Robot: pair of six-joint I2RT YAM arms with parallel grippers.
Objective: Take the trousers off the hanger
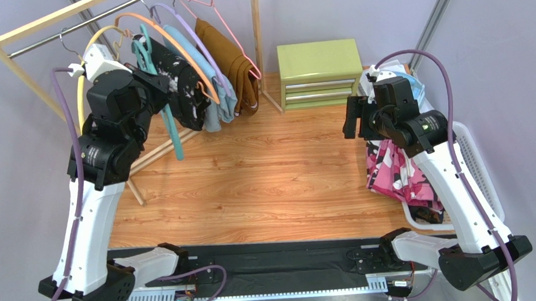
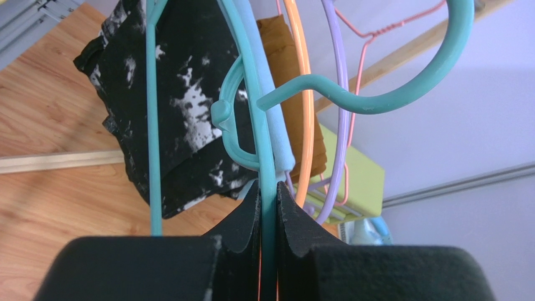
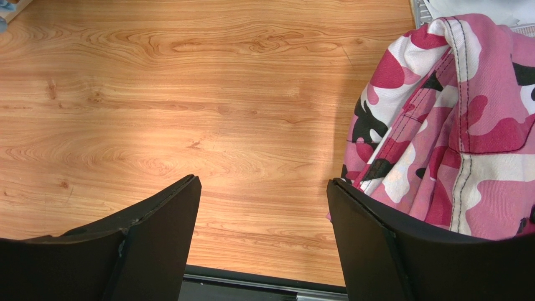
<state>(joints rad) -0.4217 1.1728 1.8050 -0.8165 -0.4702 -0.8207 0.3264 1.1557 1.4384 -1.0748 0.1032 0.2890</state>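
The metal bar (image 1: 97, 17) lies outward of the left gripper, so the left gripper will next move outward, hook the teal hanger (image 1: 173, 129) over the bar and release it.
My left gripper (image 1: 152, 79) is up at the clothes rack, shut on a bare teal hanger (image 1: 173, 129). In the left wrist view the jaws (image 2: 269, 195) pinch the teal hanger's rod (image 2: 267, 150), with its hook curving off to the right. The pink camouflage trousers (image 1: 393, 175) lie draped over the edge of a white basket (image 1: 478, 170) at the right. They also show in the right wrist view (image 3: 452, 125). My right gripper (image 1: 353, 119) is open and empty above the table, just left of them (image 3: 264, 188). The navy trousers do not clearly show.
A wooden rack (image 1: 24, 30) holds an orange hanger with a black white-splotched garment (image 1: 185, 85), a purple hanger with a light blue garment (image 1: 220, 97), and a pink hanger with a brown garment (image 1: 237, 70). A green drawer box (image 1: 318, 71) stands at the back.
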